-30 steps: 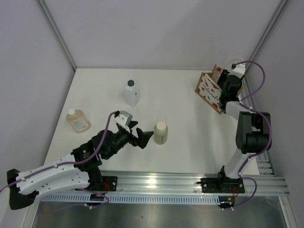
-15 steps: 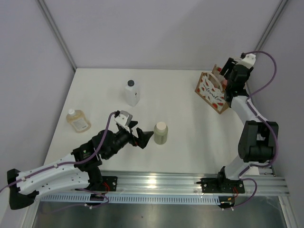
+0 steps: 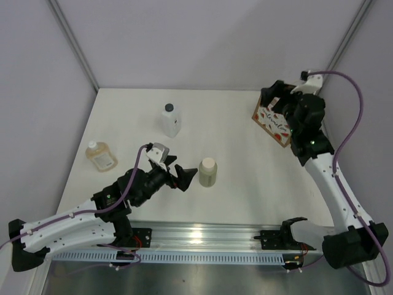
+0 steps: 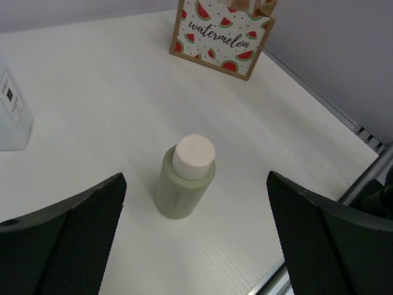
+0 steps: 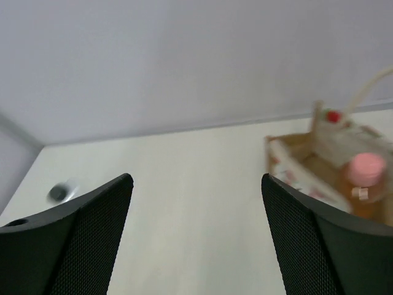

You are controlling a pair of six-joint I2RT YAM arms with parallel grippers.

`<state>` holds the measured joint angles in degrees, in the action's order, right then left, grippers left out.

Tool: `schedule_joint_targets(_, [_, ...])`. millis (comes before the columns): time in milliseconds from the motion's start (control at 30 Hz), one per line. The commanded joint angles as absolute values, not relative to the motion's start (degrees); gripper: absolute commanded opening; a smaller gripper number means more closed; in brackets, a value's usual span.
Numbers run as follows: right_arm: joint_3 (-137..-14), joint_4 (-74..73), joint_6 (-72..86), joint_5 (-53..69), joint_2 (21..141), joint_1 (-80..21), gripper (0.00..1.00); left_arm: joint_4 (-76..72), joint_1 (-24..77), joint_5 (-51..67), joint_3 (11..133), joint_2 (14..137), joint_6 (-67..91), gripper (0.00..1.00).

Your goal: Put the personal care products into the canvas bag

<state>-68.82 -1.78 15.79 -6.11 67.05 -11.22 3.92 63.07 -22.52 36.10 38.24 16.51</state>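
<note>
The beige bottle stands upright, so my right gripper should next come back from the bag, tilt downward and go down over the beige bottle's cream cap (image 3: 209, 164).
The canvas bag (image 3: 271, 121) stands at the table's far right, its watermelon panel (image 4: 221, 34) facing inward. An orange bottle with a pink cap (image 5: 366, 170) stands inside the bag (image 5: 307, 161). My right gripper (image 3: 274, 98) hovers above the bag's left end, open with nothing between its fingers (image 5: 98, 215). My left gripper (image 3: 185, 175) is open, just left of the upright beige bottle (image 3: 207, 171) with a cream cap (image 4: 193, 156), not touching it. The white bottle with a black cap (image 3: 171, 119) stands at the back. The amber flask (image 3: 101, 156) stands at the left.
Grey walls close in the table at the back and on both sides. A metal rail (image 3: 202, 236) runs along the near edge. The table's right edge (image 4: 344, 117) passes close beside the bag.
My right gripper has opened and risen out of the bag, swinging left above it; the orange bottle stays inside. The left arm and the other bottles have not moved.
</note>
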Motion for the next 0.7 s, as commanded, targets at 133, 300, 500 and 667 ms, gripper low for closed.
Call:
schedule_joint_targets(133, [-51.8, -1.68, 13.71, 0.25, 59.15, -29.07, 0.92, 1.23, 62.84, -28.21, 34.72, 36.04, 16.17, 0.99])
schedule_joint_targets(300, [-47.29, 1.39, 9.07, 0.97, 62.12, -40.93, 0.98, 0.35, 62.93, -32.08, 32.78, 33.66, 15.47, 0.99])
schedule_joint_targets(500, [-48.69, 2.1, 4.93, 2.55, 70.38, -49.2, 1.0, -1.58, 62.93, -33.92, 31.9, 32.7, 15.03, 0.99])
schedule_joint_targets(667, [-48.69, 3.07, 4.22, -2.28, 74.61, -51.33, 0.99, -1.58, 62.93, -34.63, 32.17, 33.4, 14.77, 0.99])
